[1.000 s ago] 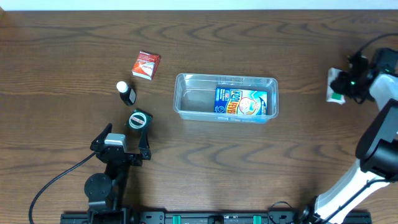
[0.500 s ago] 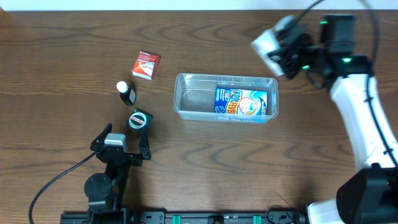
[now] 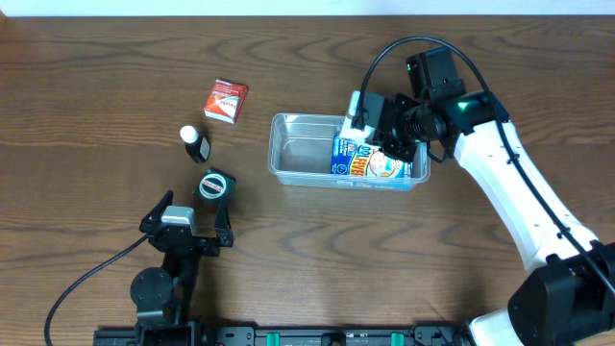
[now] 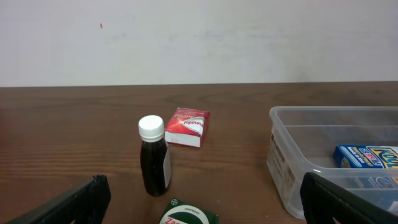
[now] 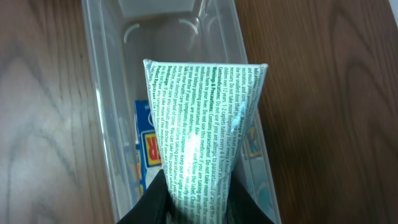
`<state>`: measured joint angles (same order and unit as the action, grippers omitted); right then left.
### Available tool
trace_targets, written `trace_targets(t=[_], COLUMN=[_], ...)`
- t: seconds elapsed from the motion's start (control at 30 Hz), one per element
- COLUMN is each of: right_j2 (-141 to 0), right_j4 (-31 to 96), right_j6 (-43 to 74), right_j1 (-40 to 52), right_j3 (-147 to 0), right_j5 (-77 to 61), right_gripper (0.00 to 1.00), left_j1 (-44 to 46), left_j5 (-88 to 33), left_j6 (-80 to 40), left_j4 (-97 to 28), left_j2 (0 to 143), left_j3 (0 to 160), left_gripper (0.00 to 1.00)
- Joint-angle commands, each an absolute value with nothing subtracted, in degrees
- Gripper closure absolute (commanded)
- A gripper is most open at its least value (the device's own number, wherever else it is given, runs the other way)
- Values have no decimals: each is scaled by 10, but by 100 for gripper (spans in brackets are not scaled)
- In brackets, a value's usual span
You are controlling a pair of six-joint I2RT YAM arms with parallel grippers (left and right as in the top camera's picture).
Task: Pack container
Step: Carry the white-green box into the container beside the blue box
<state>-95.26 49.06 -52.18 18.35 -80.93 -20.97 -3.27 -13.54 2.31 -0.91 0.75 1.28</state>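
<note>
The blue box's top [image 3: 373, 161] lies flat inside the container [image 3: 288, 154], so my right gripper will next move down and back over it and release the white box there.
The clear container [image 3: 288, 154] lies mid-table, with a blue box [image 3: 370, 161] in its right half. My right gripper [image 3: 370, 123] is shut on a white box with green print [image 5: 202, 130] and holds it above the container [image 5: 106, 124], over the blue box [image 5: 144, 149]. My left gripper [image 3: 187, 231] is open and empty near the table's front; its fingers flank a green ointment box [image 4: 189, 216]. The container's left end shows in the left wrist view [image 4: 292, 162].
A dark bottle with a white cap [image 3: 195, 143] stands left of the container, also in the left wrist view [image 4: 153, 158]. A red and white box [image 3: 226, 100] lies behind it [image 4: 186, 127]. The green ointment box [image 3: 215, 185] lies in front of the bottle.
My right arm has swung from the far right edge leftwards with the white box, and now holds it over the container. The left arm has not moved.
</note>
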Motion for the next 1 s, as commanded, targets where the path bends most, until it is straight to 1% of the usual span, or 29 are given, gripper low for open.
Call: trace_targets(t=[0.0, 0.43, 0.97], right_j2=[-962, -963, -964], right_j4=[493, 470, 337], right_j6=[-564, -740, -747], right_j1=[183, 183, 151], right_j3=[-787, -698, -616], right_j5=[-204, -193, -182], right_gripper=[99, 99, 99], left_j1=[-32, -32, -32], left_j5=[-141, -141, -141], left_j6=[18, 18, 18], left_j4=[-28, -28, -28], left_j2=[7, 7, 7], left_j3=[2, 2, 2], left_gripper=[2, 2, 2])
